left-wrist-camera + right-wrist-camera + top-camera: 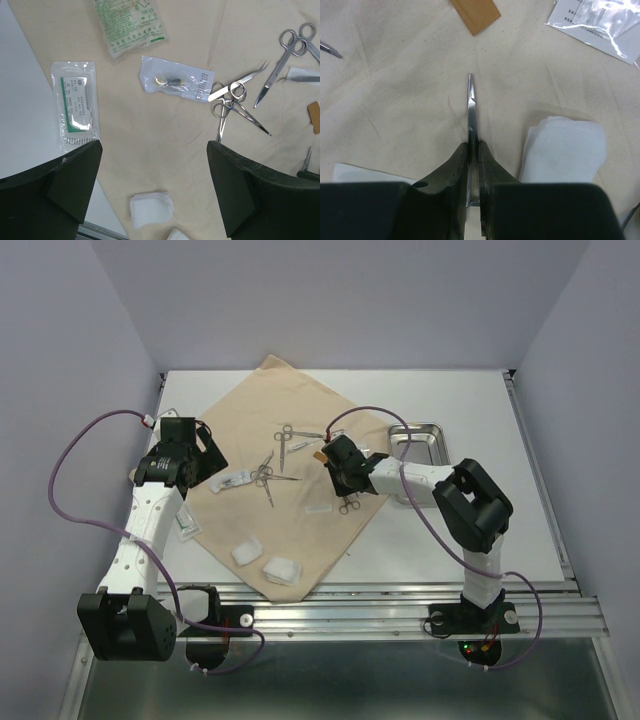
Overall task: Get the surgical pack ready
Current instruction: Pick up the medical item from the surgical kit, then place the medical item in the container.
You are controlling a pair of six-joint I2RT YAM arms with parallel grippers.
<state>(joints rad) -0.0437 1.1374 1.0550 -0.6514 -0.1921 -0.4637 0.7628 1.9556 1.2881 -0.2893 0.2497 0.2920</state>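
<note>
I will raise my right gripper, cross and lower into the steel tray [440,440], which lies to its right in the top view, releasing the instrument where the tray's bare bottom shows.
The beige cloth [300,430] lies spread as a diamond on the table. My right gripper [340,477] [474,150] is over its right part, shut on a slim silver instrument [470,110] seen edge-on; whether it is scissors or forceps I cannot tell. Its tip points away from the fingers, just above the cloth. A gauze pad [565,147] lies right of it. Scissors [286,437] [280,65] and forceps [265,475] [235,100] lie mid-cloth. My left gripper [205,455] [155,185] hangs open over the cloth's left side, near the sealed packets. The steel tray [440,440] sits right of the cloth.
Sealed packets [75,105] [176,82] [131,25] lie on the cloth's left part and edge. Two gauze pads [247,552] [281,570] sit near the cloth's front corner. A tan tag [476,14] and a clear packet [600,25] lie ahead of the right gripper.
</note>
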